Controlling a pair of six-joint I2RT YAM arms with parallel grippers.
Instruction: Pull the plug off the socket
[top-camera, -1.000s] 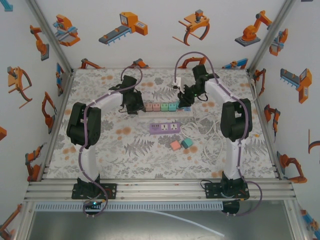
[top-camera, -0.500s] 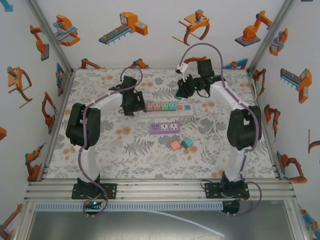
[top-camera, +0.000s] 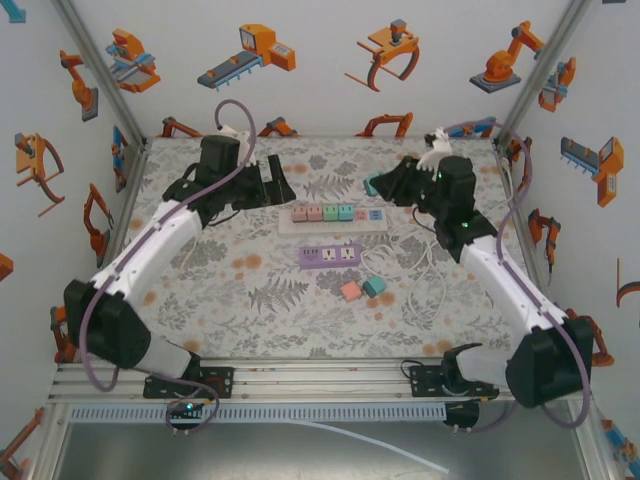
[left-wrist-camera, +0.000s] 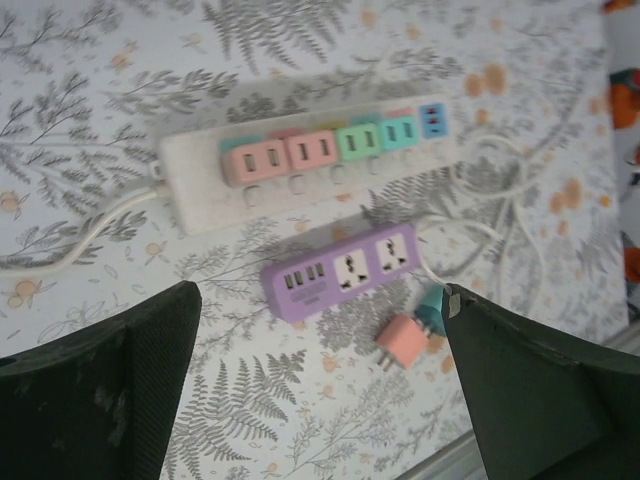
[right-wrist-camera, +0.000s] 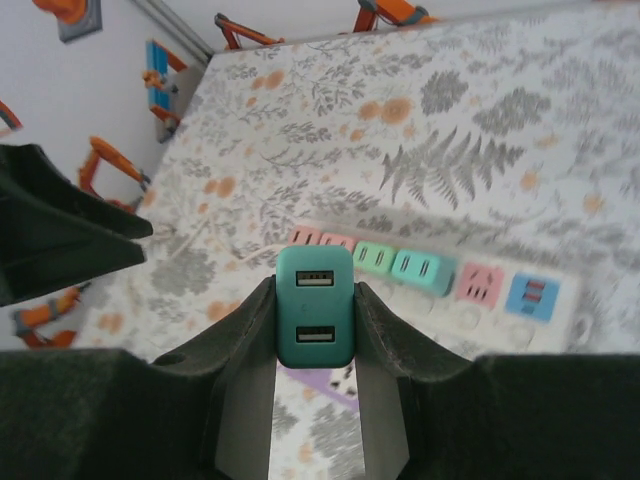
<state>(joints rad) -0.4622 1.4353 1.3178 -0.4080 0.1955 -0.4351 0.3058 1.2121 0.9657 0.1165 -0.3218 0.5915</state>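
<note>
My right gripper moves back and down next and releases its plug there, since bare tabletop near the loose teal plug (top-camera: 384, 309) lies back and below.
My right gripper (right-wrist-camera: 314, 335) is shut on a dark teal two-port USB plug (right-wrist-camera: 314, 306) and holds it in the air above the white socket strip (right-wrist-camera: 465, 318). From the top camera this plug (top-camera: 371, 186) hangs off the strip (top-camera: 334, 224), up and to its right. Two pink, one green and one light teal plug (left-wrist-camera: 400, 131) still sit in the strip (left-wrist-camera: 200, 190). My left gripper (left-wrist-camera: 320, 400) is open and empty, high above the table; the overhead view puts it (top-camera: 272, 180) back-left of the strip.
A purple power strip (top-camera: 329, 256) lies in front of the white one. A loose pink plug (top-camera: 350, 291) and a loose teal plug (top-camera: 375, 286) rest near it. White cables (top-camera: 430, 275) loop at the right. Walls close in the back and sides.
The right gripper lifted the dark teal plug out of the white strip and swung up and right. The left gripper left the strip's left end and rose toward the back.
</note>
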